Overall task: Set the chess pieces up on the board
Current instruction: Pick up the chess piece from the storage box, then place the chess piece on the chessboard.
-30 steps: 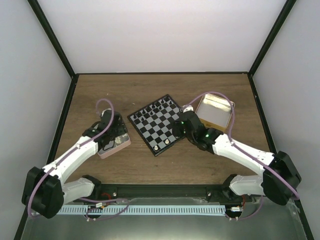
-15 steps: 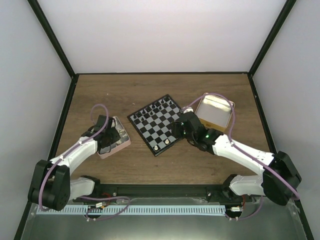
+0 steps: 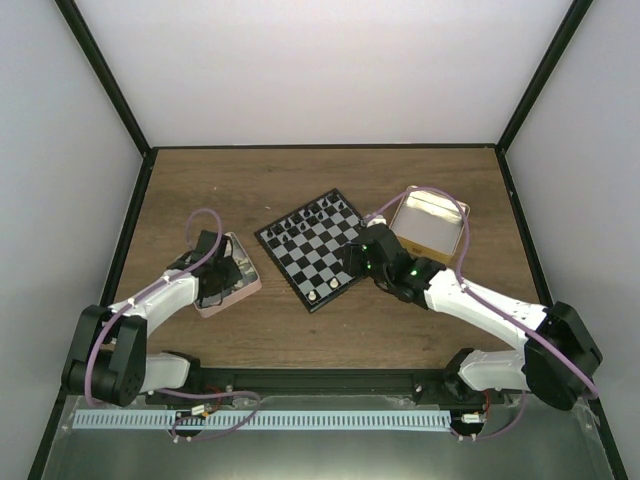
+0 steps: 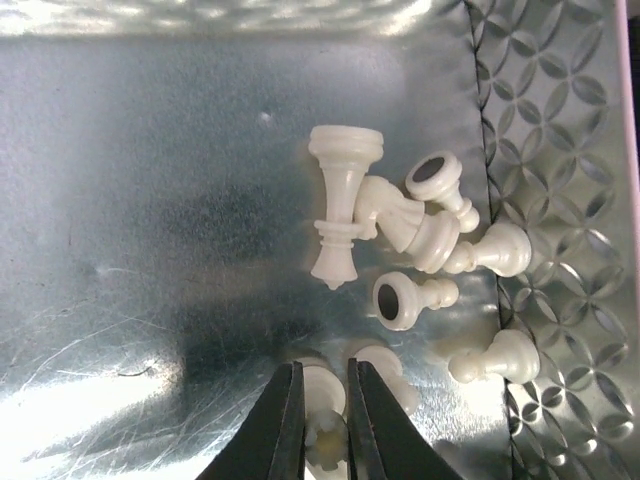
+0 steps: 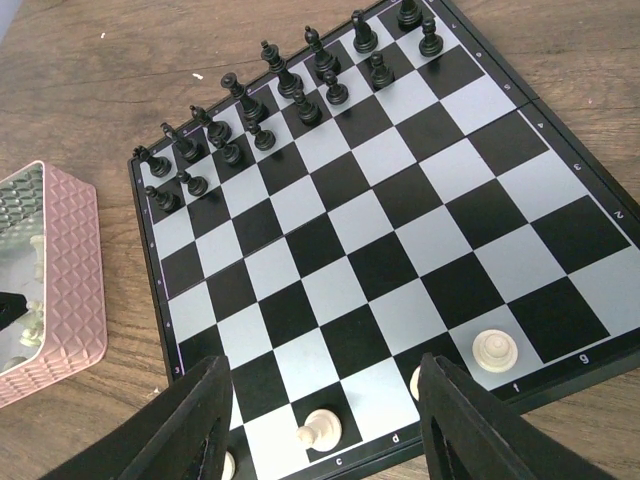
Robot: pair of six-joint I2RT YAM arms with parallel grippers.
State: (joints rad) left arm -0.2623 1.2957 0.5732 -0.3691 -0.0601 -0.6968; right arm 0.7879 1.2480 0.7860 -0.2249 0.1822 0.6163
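The notched piece in my left gripper is a rook, so next I need to move that gripper up, across the board (image 3: pixel 313 248) and down onto the empty corner square by the gold tin.
In the left wrist view my left gripper (image 4: pixel 322 368) reaches down into the pink tin (image 4: pixel 150 200), shut on a cream-white chess piece (image 4: pixel 324 394) with a notched top. Several more white chess pieces (image 4: pixel 345 200) lie tumbled on the tin's shiny floor just beyond the fingers. The board (image 3: pixel 313 248) sits mid-table, turned diagonally. My right gripper (image 5: pixel 325 420) hangs open over its near edge. Below it a white piece (image 5: pixel 320 430) stands on the c square, and another white piece (image 5: pixel 494 350) stands to the right. Seen from above, the left gripper (image 3: pixel 212 285) is inside the tin and the right gripper (image 3: pixel 352 262) is at the board's right corner.
Black pieces (image 5: pixel 300 90) fill the board's two far rows. The pink tin (image 3: pixel 230 275) lies left of the board and a gold tin (image 3: pixel 430 222) at its right, behind my right arm. Black frame posts bound the wooden table.
My left gripper has sunk into the pink tin and its jaws have closed on a white piece. The right gripper has hardly shifted.
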